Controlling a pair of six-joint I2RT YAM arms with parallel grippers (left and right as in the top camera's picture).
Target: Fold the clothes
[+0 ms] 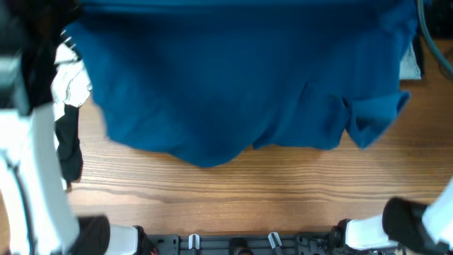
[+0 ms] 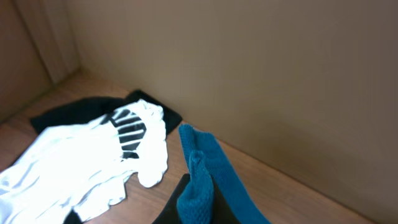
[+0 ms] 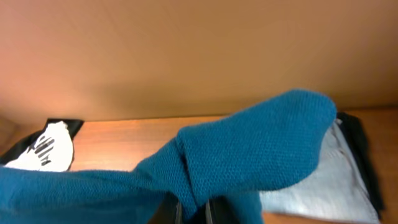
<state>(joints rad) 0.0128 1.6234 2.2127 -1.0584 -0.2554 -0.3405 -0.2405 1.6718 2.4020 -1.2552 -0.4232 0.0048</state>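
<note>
My right gripper draws the fold down and back to the table by the hem next, as the shirt still hangs. Then it releases the hem there.
The large dark-blue shirt hangs spread across the far half of the overhead view, its lower hem drooping to the wooden table. Both grippers are hidden there. In the left wrist view my left gripper is shut on a bunched edge of the shirt. In the right wrist view my right gripper is shut on a fold of the shirt. The white top with black stripes lies on a black piece at the left, also in the overhead view. Light-blue jeans lie at the right.
The wooden table shows bare in front of the shirt. The black piece trails down the left side beside my white left arm. A brown wall stands behind the table. Arm bases sit along the front edge.
</note>
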